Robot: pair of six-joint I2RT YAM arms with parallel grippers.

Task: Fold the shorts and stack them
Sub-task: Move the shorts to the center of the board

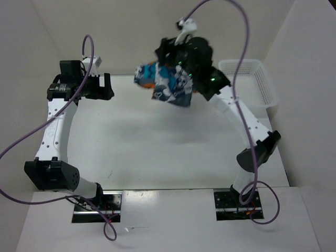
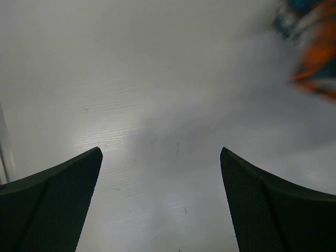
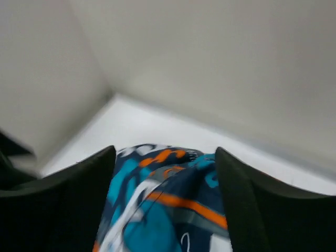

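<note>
The left gripper moves its open fingers to the right in the top view and down onto the shorts' orange edge (image 1: 147, 85) (image 2: 316, 56) next, as it is falling loose on that side.
The shorts (image 1: 167, 85), a bunched bundle of teal, orange, white and black print, hang in the air over the far middle of the table, right under my right gripper (image 1: 168, 59). In the right wrist view the right gripper (image 3: 165, 149) stands open, its fingers well apart, and the blurred shorts (image 3: 168, 205) fill the gap between them. My left gripper (image 1: 107, 87) is at the far left, open and empty. In its wrist view the left gripper (image 2: 160, 152) looks down on bare table, with the shorts (image 2: 315, 52) as a blur at the top right.
A white mesh basket (image 1: 258, 79) stands at the far right by the side wall. White walls enclose the table (image 1: 157, 142) at the back and on both sides. Purple cables loop over both arms.
</note>
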